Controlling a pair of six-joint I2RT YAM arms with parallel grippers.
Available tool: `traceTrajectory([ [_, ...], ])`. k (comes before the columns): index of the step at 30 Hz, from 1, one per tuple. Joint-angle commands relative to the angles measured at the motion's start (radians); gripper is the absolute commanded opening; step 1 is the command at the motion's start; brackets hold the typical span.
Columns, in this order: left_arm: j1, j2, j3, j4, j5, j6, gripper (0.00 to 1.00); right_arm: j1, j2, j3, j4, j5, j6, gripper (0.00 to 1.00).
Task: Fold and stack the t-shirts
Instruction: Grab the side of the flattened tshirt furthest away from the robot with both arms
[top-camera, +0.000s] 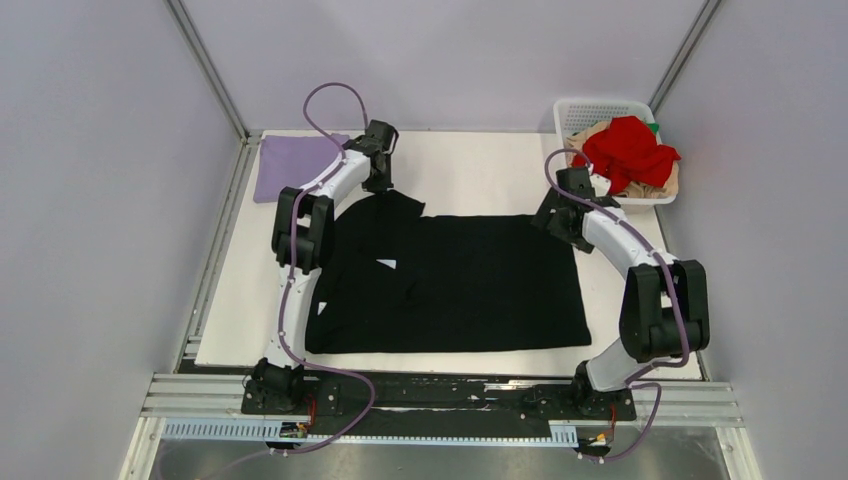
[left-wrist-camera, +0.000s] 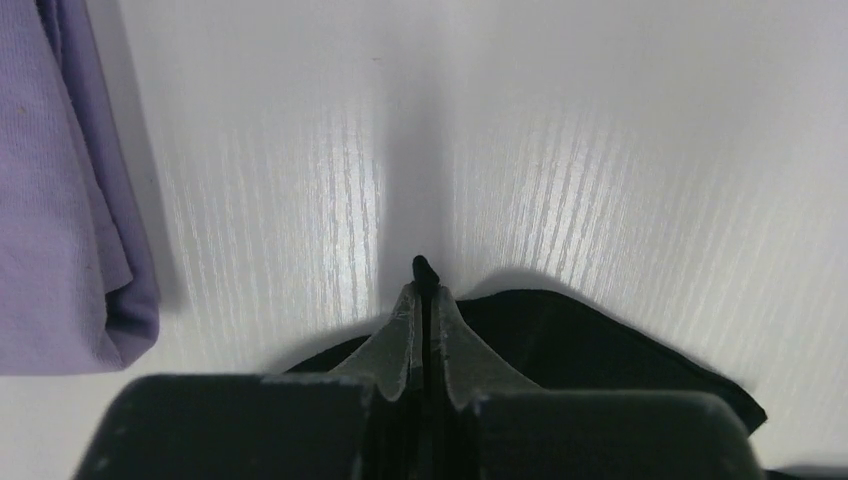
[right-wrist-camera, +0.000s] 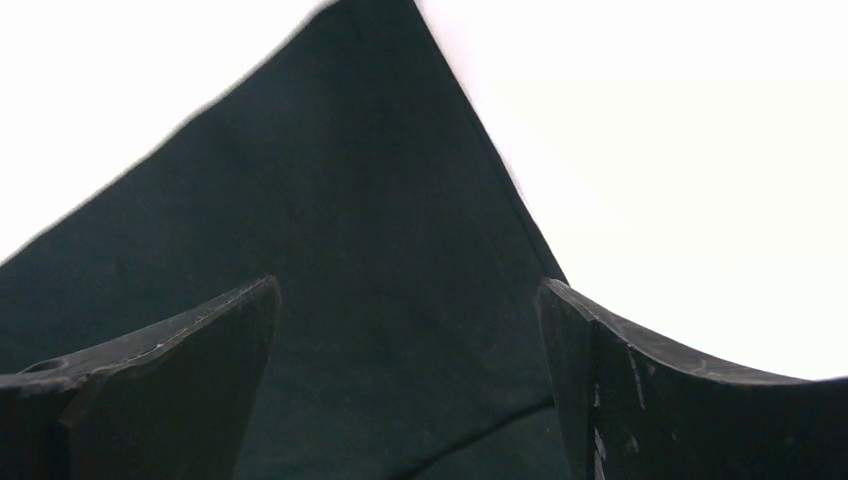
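Note:
My right gripper reaches outward onto the shirt's far corner by the basket (right-wrist-camera: 371, 15) next and closes there, since the corner still lies beyond my open fingers.
A large black t-shirt (top-camera: 470, 285) lies spread on the white table, two small patches of the table (top-camera: 386, 264) showing through gaps in it. My left gripper (top-camera: 379, 186) is shut on the black shirt's far left edge, and a tip of black cloth (left-wrist-camera: 424, 268) pokes out between the fingers (left-wrist-camera: 398, 330). My right gripper (top-camera: 553, 212) is open, low over the shirt's far right corner (right-wrist-camera: 400, 200), its left finger (right-wrist-camera: 180, 370) over the cloth and its right one at the cloth's edge. A folded lavender t-shirt (top-camera: 290, 165) lies at the far left; it also shows in the left wrist view (left-wrist-camera: 60, 190).
A white mesh basket (top-camera: 572, 112) at the far right holds a red t-shirt (top-camera: 628, 150), a tan one (top-camera: 590, 135) and a bit of green (top-camera: 652, 127). Grey enclosure walls stand on three sides. The arm bases sit on a rail (top-camera: 440, 400) at the near edge.

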Motion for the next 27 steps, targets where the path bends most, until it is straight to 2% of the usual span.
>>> traceTrajectory([
  [1,-0.004,-0.015,0.025,-0.041,-0.027,0.028,0.0,-0.006,0.058,0.112,0.055,0.054,-0.027,1.0],
  [7,-0.007,-0.142,-0.058,0.034,-0.026,0.054,0.0,-0.005,0.221,0.281,0.053,0.105,-0.035,0.97],
  [13,-0.031,-0.279,-0.207,0.137,-0.022,0.09,0.0,-0.001,0.422,0.484,-0.027,0.147,-0.012,0.93],
  [19,-0.044,-0.417,-0.374,0.249,-0.004,0.104,0.0,0.036,0.563,0.613,-0.107,0.196,-0.029,0.89],
  [27,-0.062,-0.547,-0.55,0.348,0.042,0.113,0.0,0.063,0.637,0.622,-0.154,0.27,0.003,0.87],
])
